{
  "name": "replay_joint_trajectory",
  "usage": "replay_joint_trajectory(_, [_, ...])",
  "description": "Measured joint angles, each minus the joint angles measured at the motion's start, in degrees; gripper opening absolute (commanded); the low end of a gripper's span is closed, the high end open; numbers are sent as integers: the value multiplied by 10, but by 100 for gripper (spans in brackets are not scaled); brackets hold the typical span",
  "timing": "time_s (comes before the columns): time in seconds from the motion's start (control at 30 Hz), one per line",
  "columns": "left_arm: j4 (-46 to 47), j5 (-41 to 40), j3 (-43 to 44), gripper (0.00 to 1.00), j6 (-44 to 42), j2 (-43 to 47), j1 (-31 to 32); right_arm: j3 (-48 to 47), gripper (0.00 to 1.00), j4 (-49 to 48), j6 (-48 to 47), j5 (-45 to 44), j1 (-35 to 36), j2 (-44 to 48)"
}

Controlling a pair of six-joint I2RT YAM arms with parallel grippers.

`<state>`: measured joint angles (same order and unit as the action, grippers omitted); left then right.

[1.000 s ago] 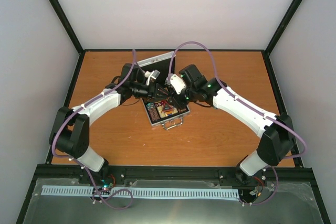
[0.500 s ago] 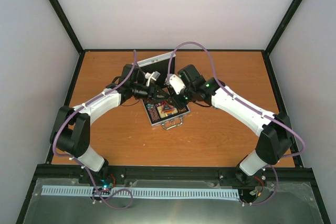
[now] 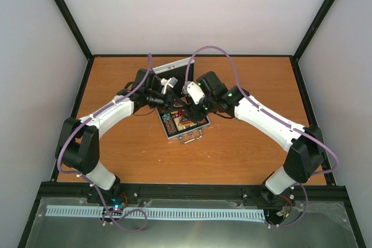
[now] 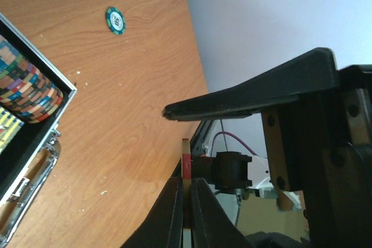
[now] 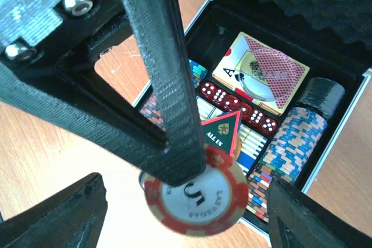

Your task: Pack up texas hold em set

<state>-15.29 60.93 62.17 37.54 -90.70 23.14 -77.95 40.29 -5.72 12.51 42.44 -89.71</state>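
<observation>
I will next turn my left gripper downward and bring it down and outward to the lid end of the black stack to let go of the chip, because that spot is outward and below it.
The silver case (image 3: pixel 198 126) of the texas hold em set lies open mid-table, its lid (image 3: pixel 172 65) raised at the back. Inside I see a card deck (image 5: pixel 261 71), red dice (image 5: pixel 238 105), a green triangular "ALL IN" button (image 5: pixel 224 132) and chip stacks (image 5: pixel 293 143). My left gripper (image 4: pixel 186 201) is shut on a red and cream chip (image 4: pixel 186 158), held edge-on well above the case. The same chip (image 5: pixel 197 201) hangs between the wide-apart fingers of my right gripper (image 5: pixel 185 185), which is open and does not touch it.
A loose green chip (image 4: pixel 115 20) lies on the wooden table beyond the case corner. In the top view both grippers crowd together over the case (image 3: pixel 181 107). Black frame rails border the table.
My left gripper has closed on the red and cream chip and my right gripper has opened off it. Both arms have barely shifted over the case.
</observation>
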Motion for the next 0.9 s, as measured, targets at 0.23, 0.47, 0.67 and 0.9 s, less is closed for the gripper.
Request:
replay_joint_trajectory(0.23, [-55, -69, 31, 1, -86, 8, -13, 33, 85, -13, 0, -16, -1, 64])
replay_joint_trajectory(0.47, [-163, -232, 56, 1, -284, 13, -35, 100, 83, -37, 24, -31, -44, 121])
replay_joint_trajectory(0.67, [-196, -346, 54, 1, -412, 21, -16, 180, 83, -62, 76, -40, -141, 154])
replay_joint_trajectory(0.9, [-188, -438, 18, 1, -478, 31, -5, 217, 83, -93, 134, -24, -219, 166])
